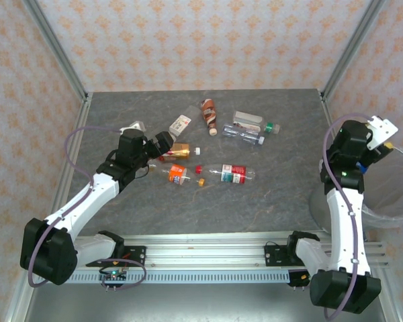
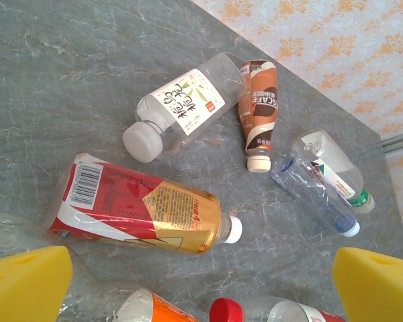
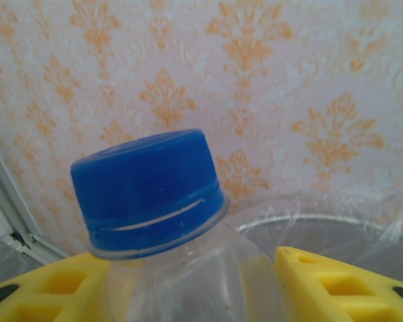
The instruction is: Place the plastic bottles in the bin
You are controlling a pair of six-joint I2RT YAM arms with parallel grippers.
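Observation:
The right gripper needs to stay over the bag-lined bin's opening (image 1: 389,180) (image 3: 336,238) next and open its fingers to let go of the clear bottle inside, since that opening is below it.
Several plastic bottles lie on the grey table. My left gripper (image 1: 162,143) (image 2: 201,295) hangs open just above a red-and-gold labelled bottle (image 2: 141,215) (image 1: 180,151), its yellow fingertips (image 2: 27,282) wide apart with nothing between them. Beyond it lie a white-labelled bottle (image 2: 181,107), a brown bottle (image 2: 258,107) and two clear ones (image 2: 322,181). An orange-labelled bottle (image 1: 178,175) and a red-labelled bottle (image 1: 235,174) lie nearer. My right gripper (image 3: 188,288) (image 1: 365,165) is shut on a clear bottle with a blue cap (image 3: 148,181), held over the bag-lined bin (image 3: 322,225) (image 1: 389,201).
Aluminium frame posts and patterned walls close in the table at the back and sides. A red cap (image 1: 198,169) and an orange cap (image 1: 201,181) sit on two of the bottles. The bin stands off the table's right edge, beside the right arm.

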